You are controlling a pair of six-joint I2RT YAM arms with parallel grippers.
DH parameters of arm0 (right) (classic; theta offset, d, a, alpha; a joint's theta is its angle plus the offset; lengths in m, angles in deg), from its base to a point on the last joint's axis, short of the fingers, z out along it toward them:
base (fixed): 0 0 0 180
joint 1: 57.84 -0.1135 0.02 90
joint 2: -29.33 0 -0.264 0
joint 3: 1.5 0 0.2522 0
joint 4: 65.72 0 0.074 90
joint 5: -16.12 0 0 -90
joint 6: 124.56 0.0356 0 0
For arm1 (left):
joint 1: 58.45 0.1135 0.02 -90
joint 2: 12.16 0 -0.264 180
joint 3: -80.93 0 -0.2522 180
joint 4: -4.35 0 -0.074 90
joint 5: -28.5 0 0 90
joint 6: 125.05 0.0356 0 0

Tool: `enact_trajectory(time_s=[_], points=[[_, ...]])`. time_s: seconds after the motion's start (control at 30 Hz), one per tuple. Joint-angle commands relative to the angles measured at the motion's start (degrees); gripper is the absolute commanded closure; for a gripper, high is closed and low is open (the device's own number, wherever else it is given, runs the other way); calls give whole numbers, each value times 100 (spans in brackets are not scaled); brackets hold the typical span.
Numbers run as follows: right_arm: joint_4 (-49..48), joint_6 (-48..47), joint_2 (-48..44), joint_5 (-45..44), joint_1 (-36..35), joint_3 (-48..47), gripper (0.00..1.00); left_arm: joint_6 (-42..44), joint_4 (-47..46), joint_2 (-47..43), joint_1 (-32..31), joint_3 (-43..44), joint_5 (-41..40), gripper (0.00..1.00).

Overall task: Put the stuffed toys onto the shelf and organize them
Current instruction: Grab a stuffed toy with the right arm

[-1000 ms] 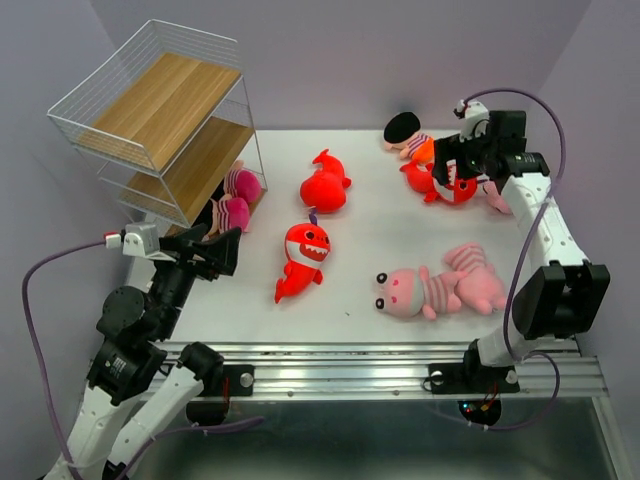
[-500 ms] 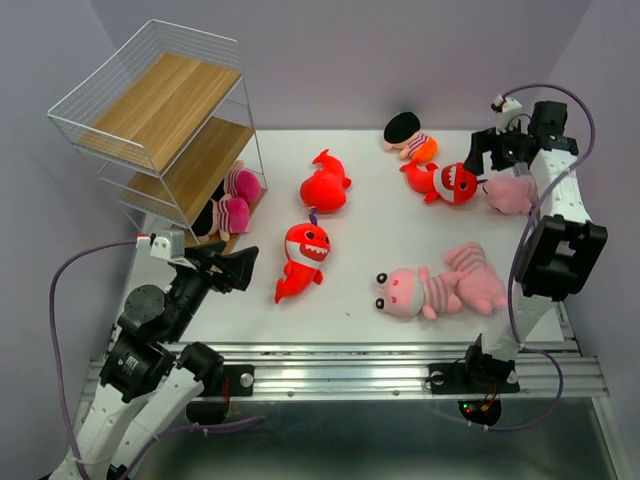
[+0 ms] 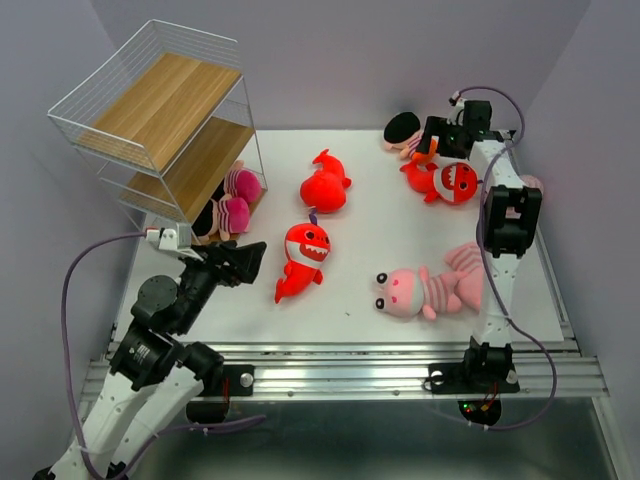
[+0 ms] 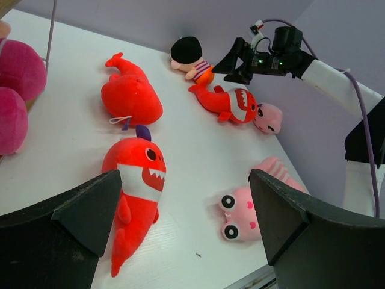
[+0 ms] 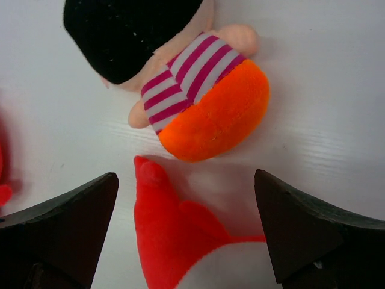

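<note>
The doll's orange seat (image 3: 430, 150) (image 5: 216, 111) is the rounded end and the doll's nearest part, and it faces the gap between my right gripper's fingers. My right gripper will move down onto it next, with its fingers open.
The white wire shelf (image 3: 150, 110) stands at the back left, with pink striped toys (image 3: 236, 198) on its lowest board. A red whale (image 3: 325, 185) and a red toothy shark (image 3: 302, 258) lie mid-table. My left gripper (image 3: 245, 262) is open and empty, just left of the shark (image 4: 135, 186). My right gripper (image 3: 432, 137) is open and empty, low over the tail of a red toothy fish (image 5: 180, 235), beside a dark-haired doll (image 5: 174, 66). The fish (image 3: 447, 182) and the doll (image 3: 406, 133) lie at the back right. A pink striped animal (image 3: 428, 290) lies front right.
A small pink toy (image 4: 268, 117) lies right of the red fish, partly hidden behind the right arm in the top view. The purple walls close in at the back and on both sides. The table's metal front rail (image 3: 340, 360) runs along the near edge.
My right gripper has swung from the back right corner leftward to over the doll and the fish tail. My left gripper has moved forward and right, toward the red shark.
</note>
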Motion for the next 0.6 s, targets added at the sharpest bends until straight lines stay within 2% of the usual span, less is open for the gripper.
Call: enact_trajectory(time_s=[0.0,0.2,0.27,0.4,0.5,0.53,0.57], points=[[-981,1113,200,-1123,-67,-388,0,-170,-482,304,-15,-21,-27,1],[-1351,1755,631,-1044,-67,-423,5,-223,-720,542,-7,-56,-27,1],[-1517,1957,790,-1079,-67,-415,19,-249,-746,620,-7,-48,-10,1],[-1842,2125,904,-1010,-67,-309,34,-293,-738,691,-7,14,60,1],[-2124,2212,887,-764,-67,-160,59,-346,-720,717,-7,93,61,1],[-2203,2247,861,-693,-67,-125,74,-363,-720,718,-7,110,69,1],[-2343,2370,825,-571,-67,-81,82,-381,-729,726,-7,128,104,1]])
